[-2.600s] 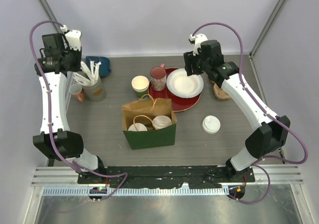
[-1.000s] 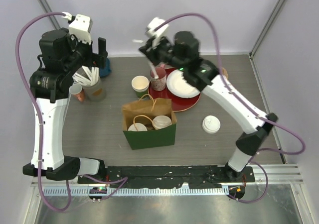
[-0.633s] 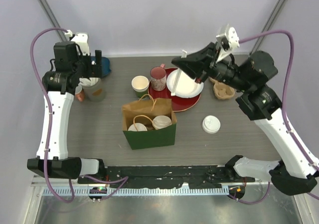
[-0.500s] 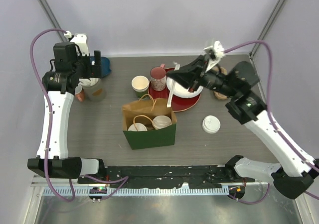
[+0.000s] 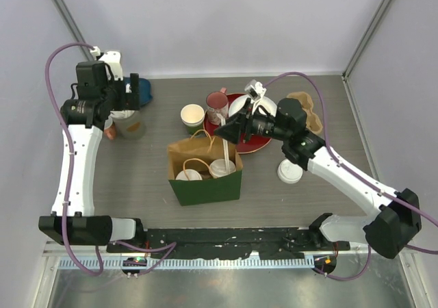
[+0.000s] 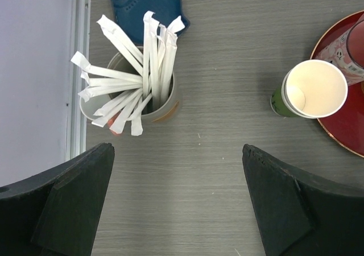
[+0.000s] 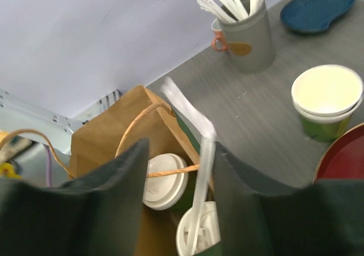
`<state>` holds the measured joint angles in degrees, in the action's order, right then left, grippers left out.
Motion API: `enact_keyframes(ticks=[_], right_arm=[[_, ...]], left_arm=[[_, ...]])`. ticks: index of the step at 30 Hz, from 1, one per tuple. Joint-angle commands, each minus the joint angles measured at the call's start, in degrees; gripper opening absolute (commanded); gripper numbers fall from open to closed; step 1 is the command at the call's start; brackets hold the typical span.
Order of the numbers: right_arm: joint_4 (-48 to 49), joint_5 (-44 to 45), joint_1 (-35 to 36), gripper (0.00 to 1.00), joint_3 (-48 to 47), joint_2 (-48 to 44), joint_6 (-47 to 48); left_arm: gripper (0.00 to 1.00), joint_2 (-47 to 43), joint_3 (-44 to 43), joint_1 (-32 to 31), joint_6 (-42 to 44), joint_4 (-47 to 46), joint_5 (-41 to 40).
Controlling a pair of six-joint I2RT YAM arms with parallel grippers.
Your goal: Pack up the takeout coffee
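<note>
The left gripper needs to move down and outward next, onto the upper ends of the wrapped straws, while its fingers narrow, because those paper ends stand free above the grey holder's rim.
A brown-and-green paper bag (image 5: 205, 185) stands mid-table with two white-lidded takeout coffee cups (image 5: 221, 168) (image 7: 165, 179) inside. My right gripper (image 5: 224, 133) (image 7: 179, 151) hovers open over the bag's mouth. A paper-wrapped straw (image 7: 203, 170) hangs blurred between its jaws, close to the right finger, its lower end on the nearer cup's lid (image 7: 199, 239). An open green cup (image 5: 192, 117) (image 6: 313, 91) stands behind the bag. A loose white lid (image 5: 290, 171) lies to the bag's right. My left gripper (image 5: 131, 94) (image 6: 179, 199) is wide open above bare table near the straw holder.
A grey holder of wrapped straws (image 5: 129, 121) (image 6: 145, 96) and a blue dish (image 5: 141, 89) sit at the back left. A red plate (image 5: 254, 142) carries a pink mug (image 5: 217, 107) and a white plate (image 5: 260, 109). A cardboard carrier (image 5: 309, 113) lies back right.
My right arm swung down from above the plates to the bag's mouth, carrying the straw. Its jaws have opened and the straw is dropping into the bag. The left arm barely moved.
</note>
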<state>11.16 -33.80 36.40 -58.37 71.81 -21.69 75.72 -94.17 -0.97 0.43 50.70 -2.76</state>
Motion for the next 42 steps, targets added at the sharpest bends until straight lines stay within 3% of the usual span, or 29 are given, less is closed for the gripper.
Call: enact_keyframes(ticks=[1, 2, 5, 7, 11, 13, 17, 22, 30, 39, 42], right_arm=[[0.01, -1.10, 0.34, 0.62, -2.27, -4.75, 3.93], [-2.52, -0.31, 0.34, 0.70, -2.97, -4.92, 4.55], [-7.09, 2.85, 0.16, 0.81, -6.75, -5.54, 6.83], [-8.43, 4.09, 0.25, 0.82, -9.04, -5.98, 8.06], [-9.75, 6.99, -0.45, 0.84, -10.62, -7.12, 9.65], [-9.75, 8.57, -0.63, 0.84, -10.54, -7.82, 10.70], [-10.10, 9.11, -1.25, 0.84, -10.10, -8.18, 11.41], [-10.10, 9.63, -1.51, 0.84, -9.22, -8.53, 11.32], [-10.72, 10.25, -1.51, 0.84, -9.31, -8.53, 11.67], [-12.29, 10.16, -1.60, 0.84, -10.18, -7.48, 11.59], [-12.48, 10.25, -1.60, 0.84, -10.19, -7.21, 11.59]], left_arm=[[1.00, -0.84, 1.01, 0.71, 0.54, -2.97, 0.39], [1.00, -0.67, 1.44, 0.71, 0.63, -3.06, 0.30], [0.98, 0.03, 2.50, 0.71, 0.98, -3.76, 0.13], [0.96, 0.91, 2.59, 2.45, 1.42, -4.90, 0.13], [0.65, 5.56, 0.84, 4.39, 3.00, -7.10, 0.04], [0.61, 9.78, -0.48, 5.97, 3.09, -8.16, -0.13], [0.44, 16.90, -4.87, 7.56, 4.84, -10.17, -0.05], [0.41, 24.89, -7.16, 7.56, 8.54, -12.03, 2.15], [0.43, 29.57, -8.57, 7.48, 8.01, -15.45, 4.70], [0.26, 31.86, -9.10, 7.65, 5.55, -17.65, 6.80], [0.12, 31.07, -8.57, 7.56, 5.29, -17.74, 6.55]])
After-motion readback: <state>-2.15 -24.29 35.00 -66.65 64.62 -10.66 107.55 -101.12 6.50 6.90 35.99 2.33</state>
